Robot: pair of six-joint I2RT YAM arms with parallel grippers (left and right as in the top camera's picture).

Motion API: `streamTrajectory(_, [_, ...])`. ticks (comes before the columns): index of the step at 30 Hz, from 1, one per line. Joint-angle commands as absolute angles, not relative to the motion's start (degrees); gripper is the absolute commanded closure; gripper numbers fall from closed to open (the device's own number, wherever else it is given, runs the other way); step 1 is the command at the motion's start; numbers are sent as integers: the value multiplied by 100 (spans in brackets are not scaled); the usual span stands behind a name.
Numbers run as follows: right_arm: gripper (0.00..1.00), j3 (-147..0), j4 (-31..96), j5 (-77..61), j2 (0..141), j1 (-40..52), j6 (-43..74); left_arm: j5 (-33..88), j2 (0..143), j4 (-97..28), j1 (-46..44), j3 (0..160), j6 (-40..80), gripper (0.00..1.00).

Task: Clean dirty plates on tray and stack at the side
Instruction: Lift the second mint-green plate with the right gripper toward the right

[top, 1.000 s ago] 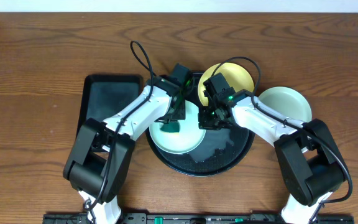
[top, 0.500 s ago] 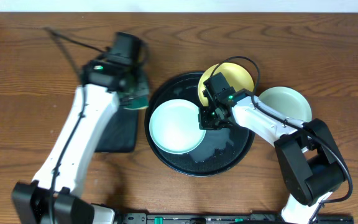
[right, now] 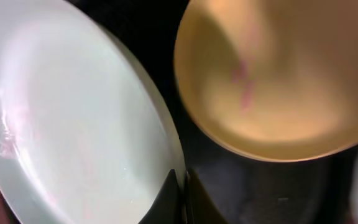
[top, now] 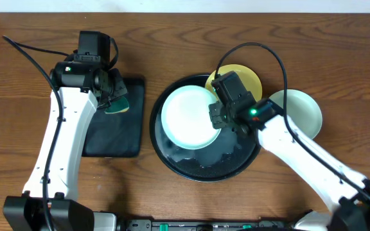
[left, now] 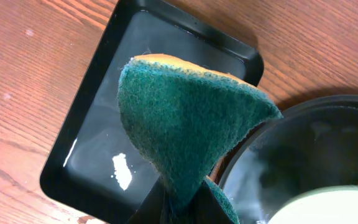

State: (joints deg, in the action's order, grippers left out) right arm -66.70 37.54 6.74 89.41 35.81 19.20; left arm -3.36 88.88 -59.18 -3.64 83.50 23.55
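I should raise my right gripper past the yellow plate (top: pixel 248 77) and lower the second mint-green plate onto the first one (top: pixel 303 113), since that lies to its right in the overhead view.
My right gripper (top: pixel 216 115) is shut on the right rim of a mint-green plate (top: pixel 189 117) and holds it lifted over the round black tray (top: pixel 204 168); the wrist view shows the rim pinched between my jaws (right: pixel 180 186), the plate (right: pixel 67 124) at left. A pale yellow plate (top: pixel 248 77) rests on the tray's far right rim, seen close in the right wrist view (right: pixel 278 81). A second mint-green plate (top: pixel 300 108) lies on the wood to the right. My left gripper (top: pixel 112 94) is shut on a green sponge (left: pixel 185 127) over the rectangular tray.
The rectangular black tray (top: pixel 111 138) lies left of the round tray, dry, with a white glint of light (left: pixel 122 171). Cables arc over both arms. The round tray's floor is wet (top: pixel 227 157).
My left arm has swung left with the sponge, from the plate to over the rectangular tray. My right gripper has lifted the mint-green plate and moved it up and right.
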Motion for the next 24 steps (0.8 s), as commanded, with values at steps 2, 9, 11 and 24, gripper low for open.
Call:
streamTrajectory(2, [99,-6753,3745,2416,8580,4029,1284,-346,8927,-5935,-355,8357,2255,93])
streamTrajectory(9, [99,-6753,3415,4558,8385,4853,438,-346,8941,-5953,-355,8348,2255,93])
streamTrajectory(11, [99,-6753,3304,5098,8385,5103,163,-346,8947,-5953,-355,8348,2255,92])
streamTrajectory(24, [99,-6753,2421,7227,8385,6088,-1046,-346,8949,-5955,-355,8348,2257,93])
